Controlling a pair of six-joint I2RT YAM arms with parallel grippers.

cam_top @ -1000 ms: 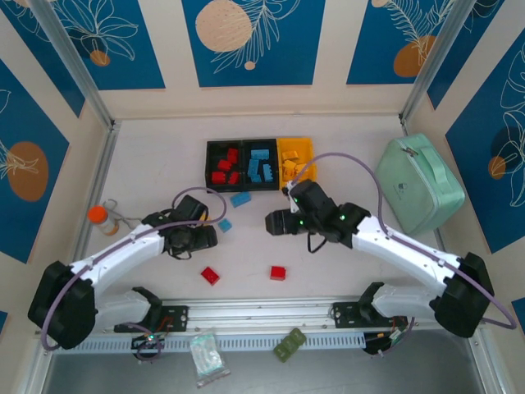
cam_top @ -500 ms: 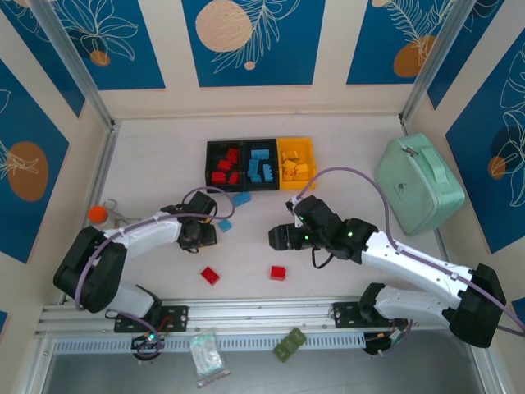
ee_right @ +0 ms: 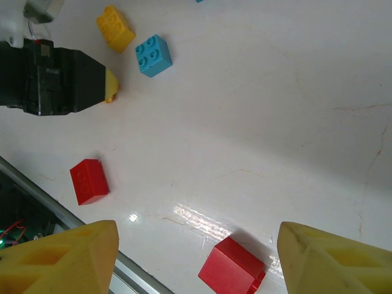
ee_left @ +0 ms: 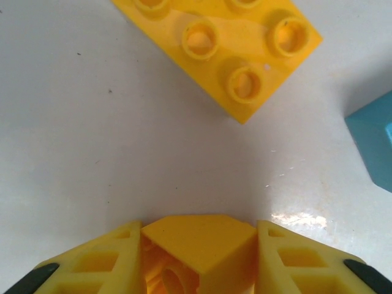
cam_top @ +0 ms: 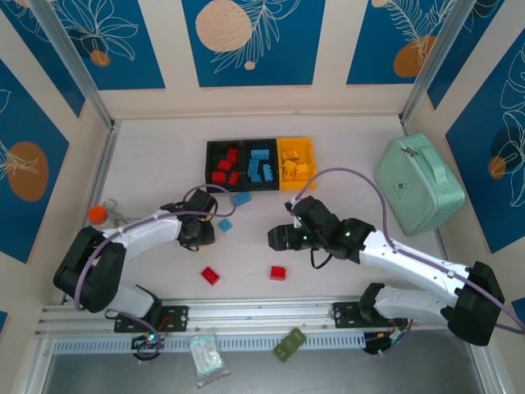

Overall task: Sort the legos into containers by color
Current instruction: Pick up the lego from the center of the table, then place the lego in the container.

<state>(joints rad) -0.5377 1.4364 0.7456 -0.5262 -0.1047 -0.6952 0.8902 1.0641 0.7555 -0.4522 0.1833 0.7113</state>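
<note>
I will lift the small yellow lego with my left gripper. Then I will carry it outward over the yellow container and release it there.
In the left wrist view my left gripper (ee_left: 199, 228) is shut on a small yellow lego (ee_left: 196, 242) that fills the gap between both fingers, low over the table. Another yellow lego (ee_left: 226, 49) lies ahead, with a blue one (ee_left: 373, 141) at the right edge. From above, the left gripper (cam_top: 199, 234) sits beside a blue lego (cam_top: 224, 224). My right gripper (ee_right: 197, 229) is open above a red lego (ee_right: 233, 269); a second red lego (ee_right: 89, 180) lies to its left. The containers (cam_top: 258, 153) stand at the back, holding red, blue and yellow bricks.
A mint-green case (cam_top: 418, 185) stands at the right. A blue lego (cam_top: 240, 199) lies just before the bins. An orange-capped bottle (cam_top: 100, 215) is at the left wall. A plastic bag (cam_top: 207, 355) and a dark green piece (cam_top: 289, 343) lie beyond the front rail.
The left gripper has come down to the table and closed its fingers on the yellow lego. The right arm has shifted slightly toward the front, still open.
</note>
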